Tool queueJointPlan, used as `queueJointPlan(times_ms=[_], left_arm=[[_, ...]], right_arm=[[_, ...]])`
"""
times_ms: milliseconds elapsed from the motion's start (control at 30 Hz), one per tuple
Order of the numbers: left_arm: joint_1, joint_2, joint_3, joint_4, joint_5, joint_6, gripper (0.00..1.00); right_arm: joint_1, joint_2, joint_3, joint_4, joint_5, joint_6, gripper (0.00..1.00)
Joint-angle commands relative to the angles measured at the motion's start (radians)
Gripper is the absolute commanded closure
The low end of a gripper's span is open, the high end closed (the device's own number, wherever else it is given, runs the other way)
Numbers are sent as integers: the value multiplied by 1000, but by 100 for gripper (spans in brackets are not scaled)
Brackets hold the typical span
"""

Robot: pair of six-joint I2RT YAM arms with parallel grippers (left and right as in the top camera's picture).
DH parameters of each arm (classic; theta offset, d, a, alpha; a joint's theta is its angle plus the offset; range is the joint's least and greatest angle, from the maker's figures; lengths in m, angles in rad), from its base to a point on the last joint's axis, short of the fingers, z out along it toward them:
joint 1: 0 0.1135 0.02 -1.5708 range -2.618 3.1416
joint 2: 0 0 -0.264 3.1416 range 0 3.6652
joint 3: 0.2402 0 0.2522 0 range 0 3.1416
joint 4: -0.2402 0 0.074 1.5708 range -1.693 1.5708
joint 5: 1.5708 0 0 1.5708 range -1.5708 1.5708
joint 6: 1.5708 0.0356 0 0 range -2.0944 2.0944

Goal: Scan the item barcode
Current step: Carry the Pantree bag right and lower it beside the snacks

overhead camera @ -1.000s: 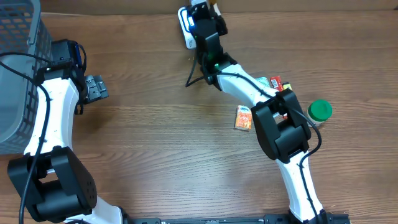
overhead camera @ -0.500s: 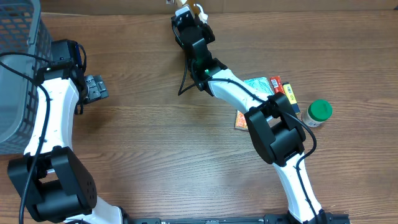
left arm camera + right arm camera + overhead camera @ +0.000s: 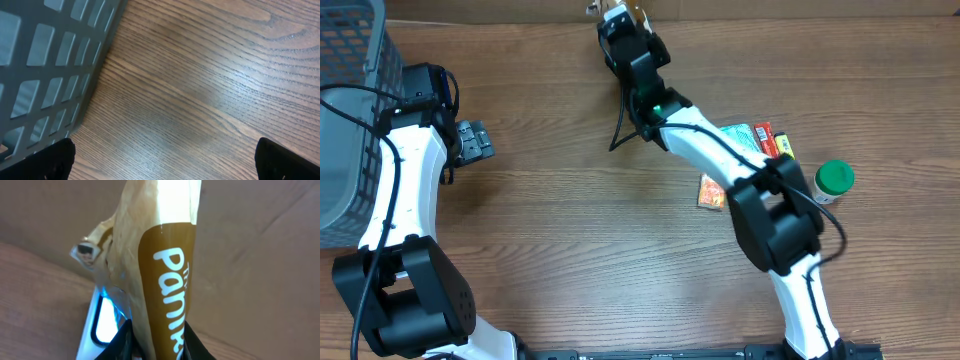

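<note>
The packet goes back with my right gripper next, tilting down, for release beside the orange packet (image 3: 712, 191), since that lies back and right in the overhead view.
My right gripper (image 3: 157, 341) is shut on a cream and brown packet (image 3: 160, 255) with white lettering, held upright between the black fingers. Just behind and left of the packet is the scanner (image 3: 102, 321), its white window glowing blue. From overhead, the right gripper (image 3: 623, 28) is at the table's far edge, over the scanner, which is almost fully hidden there. My left gripper (image 3: 475, 140) is far off at the left, beside the basket. It stands open (image 3: 170, 165) over bare wood with nothing between its fingers.
A grey mesh basket (image 3: 350, 110) fills the far left corner, its wall (image 3: 45, 65) close to the left gripper. Right of centre lie an orange packet (image 3: 712, 190), a teal packet (image 3: 740, 134), red and yellow sticks (image 3: 775, 142) and a green-lidded jar (image 3: 834, 180). A black cable (image 3: 620, 125) runs along the right arm to its gripper.
The right gripper carried the packet left and slightly toward the front, covering the white scanner that showed beside it a second ago. The left arm has not moved.
</note>
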Motion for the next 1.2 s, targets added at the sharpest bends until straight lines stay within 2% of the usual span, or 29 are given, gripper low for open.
queueJointPlan(times_ms=[0,200,333,400,467,600,733,933,967,1000,1100,1133,1167], left_arm=[[-6,-15,15,2,-10,4,0],[-6,-15,15,2,-10,4,0],[-6,-15,15,2,-10,4,0],[-7,-15,15,2,-10,4,0],[-7,-15,15,2,-10,4,0],[-6,-15,15,2,-10,4,0],[-7,-15,15,2,-10,4,0],[-7,-15,15,2,-10,4,0],[-6,-15,15,2,-10,4,0],[-6,-15,15,2,-10,4,0],[-6,-15,15,2,-10,4,0],[-6,-15,15,2,-10,4,0],[-6,-15,15,2,-10,4,0]], right_arm=[[-6,-180,18,-131,-1,85,96],[-27,-315,18,-611,-201,214,96],[-50,-331,18,-931,-392,217,96],[-66,-327,3,-1079,-482,217,84],[-83,-327,-28,-1174,-521,217,80],[-123,-327,-112,-1261,-523,217,76],[-176,-327,-190,-1259,-447,217,74],[-256,-327,-217,-1249,-373,217,63],[-264,-327,-217,-1245,-373,218,55],[-270,-327,-217,-1242,-373,218,44],[-279,-327,-217,-1238,-373,218,27],[-279,-327,-217,-1239,-373,218,16],[-279,-327,-217,-1239,-373,218,0]])
